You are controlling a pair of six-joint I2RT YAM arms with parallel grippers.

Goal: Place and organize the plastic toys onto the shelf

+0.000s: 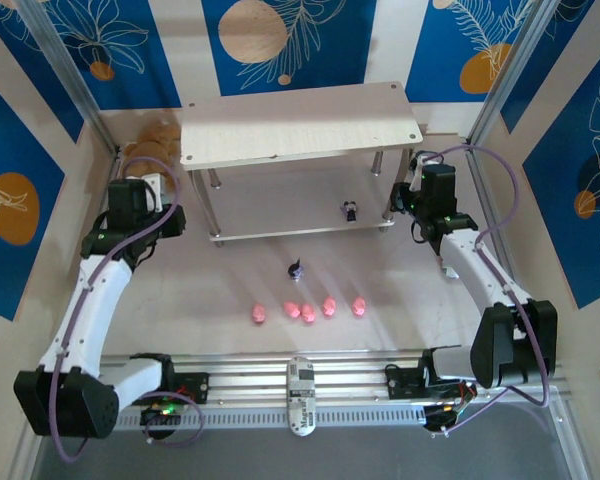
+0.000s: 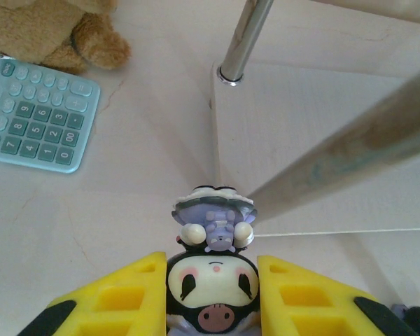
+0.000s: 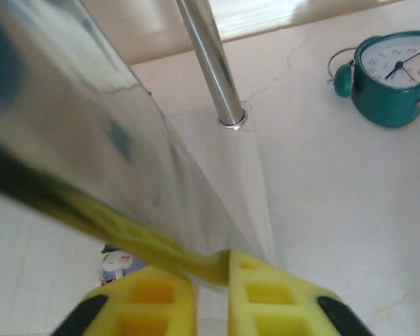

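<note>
My left gripper draws back and lowers to the bare tabletop beside the nearest pink pig next, since that spot lies below it, nearer my base.
My left gripper (image 2: pixel 211 260) is shut on a dark figurine with a white face (image 2: pixel 212 281), held at the left end of the shelf (image 1: pixel 300 125), close to a silver leg (image 2: pixel 241 38). My right gripper (image 3: pixel 211 264) sits at the shelf's right legs (image 3: pixel 210 63). Its yellow fingers stand a narrow gap apart with nothing between them, and a blurred leg crosses just in front. A second dark figurine (image 1: pixel 349 209) stands on the lower board (image 1: pixel 270 215). A third (image 1: pixel 296 268) stands on the table. Several pink pigs (image 1: pixel 308 312) lie in a row in front of it.
A teal calculator (image 2: pixel 35 119) and a brown plush bear (image 2: pixel 56 28) lie left of the shelf. A teal alarm clock (image 3: pixel 395 77) stands to its right. Patterned walls enclose the table on three sides. A metal rail (image 1: pixel 360 365) runs along the near edge.
</note>
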